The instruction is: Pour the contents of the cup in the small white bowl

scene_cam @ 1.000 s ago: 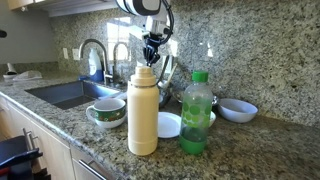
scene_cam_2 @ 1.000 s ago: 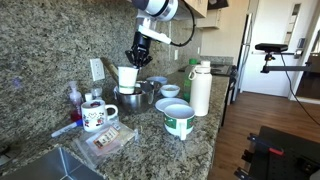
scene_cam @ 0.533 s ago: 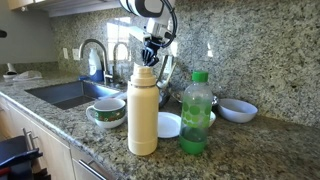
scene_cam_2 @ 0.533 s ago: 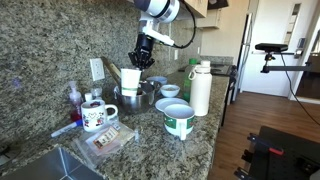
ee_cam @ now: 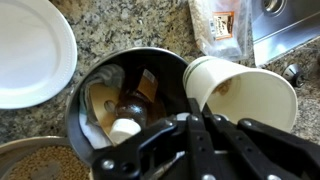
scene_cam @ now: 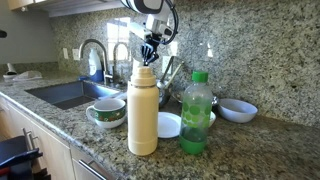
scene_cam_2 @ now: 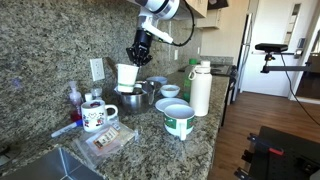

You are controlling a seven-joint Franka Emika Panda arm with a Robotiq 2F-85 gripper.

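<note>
My gripper next moves away from the pot (scene_cam_2: 131,99) and down between the packet and the green-patterned mug to release the cup, where bare granite leaves room.
My gripper (scene_cam_2: 134,63) is shut on the rim of the small white cup (scene_cam_2: 127,76) and holds it in the air above a dark metal pot (scene_cam_2: 131,99). In the wrist view the cup (ee_cam: 245,92) hangs from my gripper (ee_cam: 192,108) beside the pot (ee_cam: 95,125), with its tan inside showing. The small white bowl (scene_cam_2: 170,90) with its bluish inside stands on the counter past the pot, near the cream flask (scene_cam_2: 200,90). It also shows in an exterior view (scene_cam: 237,110) at the far right. There the flask (scene_cam: 143,112) hides part of the cup, and the rest shows above it next to my gripper.
A green-patterned mug (scene_cam_2: 178,121), a green bottle (scene_cam: 196,112) and a flat white dish (scene_cam: 169,125) stand on the granite counter. A mug (scene_cam_2: 95,115), a packet (scene_cam_2: 107,141) and the sink (scene_cam: 70,94) are nearby. A round white dish (ee_cam: 35,50) lies beside the pot.
The cup has shifted only slightly above the pot, a little sideways and back. Nothing else has moved.
</note>
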